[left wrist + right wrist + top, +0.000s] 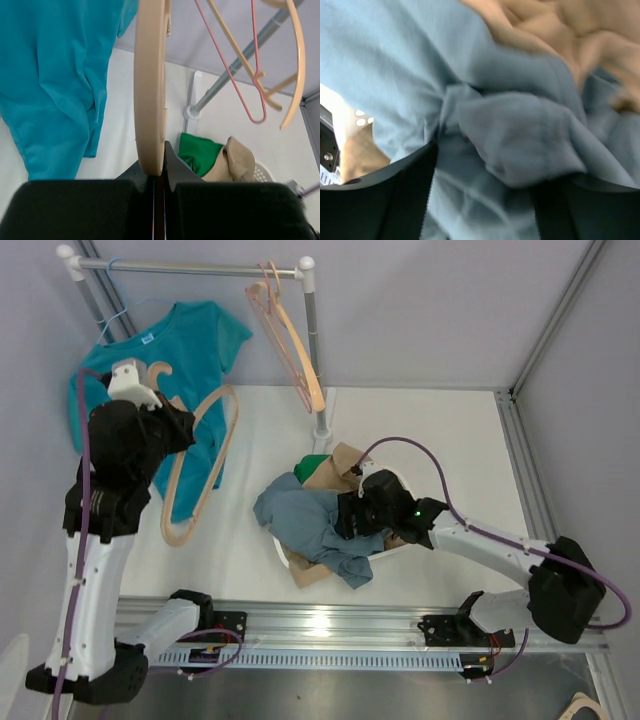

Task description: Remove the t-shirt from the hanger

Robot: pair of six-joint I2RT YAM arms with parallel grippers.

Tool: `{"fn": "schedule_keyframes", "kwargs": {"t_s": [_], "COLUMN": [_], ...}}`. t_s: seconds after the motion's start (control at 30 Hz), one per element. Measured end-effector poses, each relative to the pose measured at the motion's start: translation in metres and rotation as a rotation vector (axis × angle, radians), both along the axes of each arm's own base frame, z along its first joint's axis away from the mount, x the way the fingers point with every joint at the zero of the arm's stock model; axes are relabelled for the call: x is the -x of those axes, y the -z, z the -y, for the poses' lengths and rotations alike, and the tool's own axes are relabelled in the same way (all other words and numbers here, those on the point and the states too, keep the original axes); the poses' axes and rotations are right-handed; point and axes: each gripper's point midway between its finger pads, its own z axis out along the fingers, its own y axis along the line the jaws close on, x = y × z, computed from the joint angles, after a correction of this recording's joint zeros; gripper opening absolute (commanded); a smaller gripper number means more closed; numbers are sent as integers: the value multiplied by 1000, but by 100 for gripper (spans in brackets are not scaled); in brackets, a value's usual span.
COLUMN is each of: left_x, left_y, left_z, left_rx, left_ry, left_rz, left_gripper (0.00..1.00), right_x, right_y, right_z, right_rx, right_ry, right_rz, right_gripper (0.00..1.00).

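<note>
The robot's left hand is going to raise the wooden hanger outward to the rack bar next and then put the hanger's hook over the bar next to the teal t-shirt.
My left gripper (160,405) is shut on a bare beige wooden hanger (176,534), held near its hook above the table's left side. In the left wrist view the hanger (150,90) shows edge-on, clamped at my left gripper (161,162). A grey-blue t-shirt (305,520) lies crumpled over a white basket (400,550). My right gripper (355,515) is down in it. In the right wrist view my right gripper (480,200) is open, jaws wide apart with folds of the grey-blue t-shirt (395,60) between them.
A teal t-shirt (195,345) hangs from the rack rail (190,270) at back left, also in the left wrist view (50,75). Bare pink and wooden hangers (290,340) hang by the rack post (315,360). Green (315,468) and tan (340,465) clothes fill the basket.
</note>
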Motion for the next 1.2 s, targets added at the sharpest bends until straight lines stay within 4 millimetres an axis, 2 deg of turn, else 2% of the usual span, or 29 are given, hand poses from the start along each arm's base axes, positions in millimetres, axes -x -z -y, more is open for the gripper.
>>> {"fn": "schedule_keyframes", "kwargs": {"t_s": [0.13,0.23,0.27,0.3,0.37,0.5,0.6,0.73,0.83,0.9,1.0,1.13,1.2], "left_x": [-33,-52,-58,-64,-73,-95,-124,-161,-186,-203,-227,-256,-263], "left_y": [-24,-40,-44,-45,-43,-36,-37,-28,-23,-26,-43,-89,-104], "left_z": [-2,-3,-3,-4,-5,-8,-12,-18,-21,-20,-7,15,20], "left_rx": [13,29,32,32,30,13,-2,-24,-51,-78,-127,-155,-163], "left_ry": [-4,10,12,10,3,-11,-40,-82,-116,-132,-132,-117,-112], "left_rz": [1,8,11,10,4,-11,6,24,43,68,127,255,300], "left_gripper": [1,1,1,1,1,1,1,1,1,1,1,1,1], "right_x": [-3,-9,-10,-10,-7,6,17,27,31,32,32,32,32], "right_y": [-40,-82,-98,-111,-135,-187,-213,-224,-220,-218,-216,-216,-215], "right_z": [16,23,25,27,35,56,73,88,94,95,95,95,95], "right_rx": [-5,-49,-71,-93,-141,-255,-321,-358,-353,-346,-341,-340,-337], "right_ry": [42,64,72,75,84,110,129,141,144,144,142,139,138], "right_rz": [84,171,206,236,298,434,508,560,567,564,559,559,558], "right_gripper": [75,85,91,96,99,100,100,100,99,99,100,99,99]}}
